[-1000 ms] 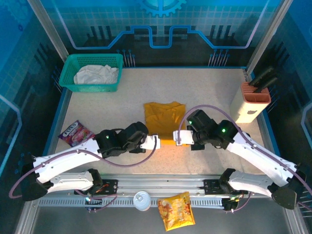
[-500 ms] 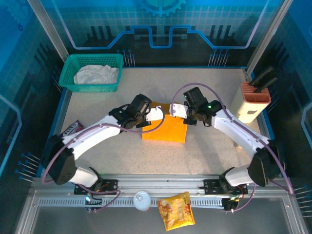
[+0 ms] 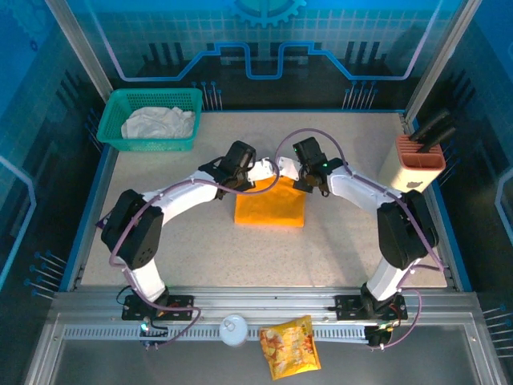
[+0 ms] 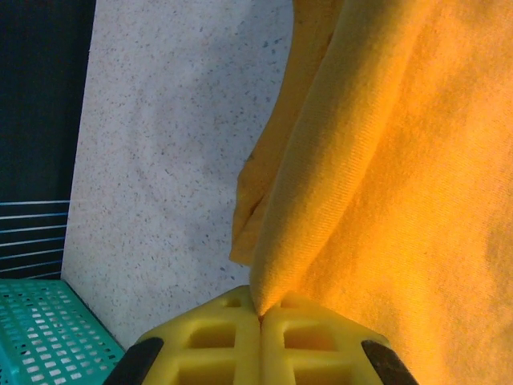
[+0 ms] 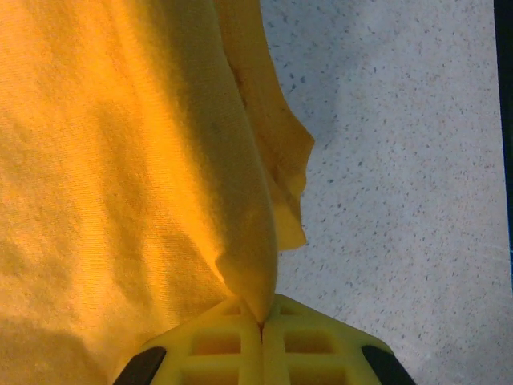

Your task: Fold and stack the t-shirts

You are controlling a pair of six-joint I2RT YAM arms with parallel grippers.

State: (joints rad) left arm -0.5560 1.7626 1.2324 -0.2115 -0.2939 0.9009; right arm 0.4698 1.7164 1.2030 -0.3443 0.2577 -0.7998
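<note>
The bare table past the t-shirt's far edge [image 3: 284,151] [image 5: 317,269] is below and outward, so my right gripper will next go down and slightly outward to let go of the t-shirt's pinched fold.
The mustard t-shirt [image 3: 270,208] lies as a folded rectangle in the middle of the table. Both grippers meet over its far edge: my left gripper [image 3: 267,171] on the left and my right gripper [image 3: 283,168] on the right. In the left wrist view the yellow fingers [image 4: 232,337] of the left gripper [image 4: 259,313] are shut on a pinched fold of the mustard cloth [image 4: 385,160]. The right wrist view has the right gripper [image 5: 261,322] shut on a fold of the same cloth [image 5: 120,160]. The off-white t-shirt [image 3: 158,123] lies crumpled in the basket.
A teal mesh basket [image 3: 112,135] stands at the back left. A white and orange knife block [image 3: 413,170] stands at the right edge. On the near rail lie a snack packet [image 3: 289,346] and a white round lid [image 3: 233,330].
Both grippers have carried the shirt's near edge away from the bases to its far edge, folding the shirt over into a shorter rectangle. They stayed shut on the cloth throughout.
</note>
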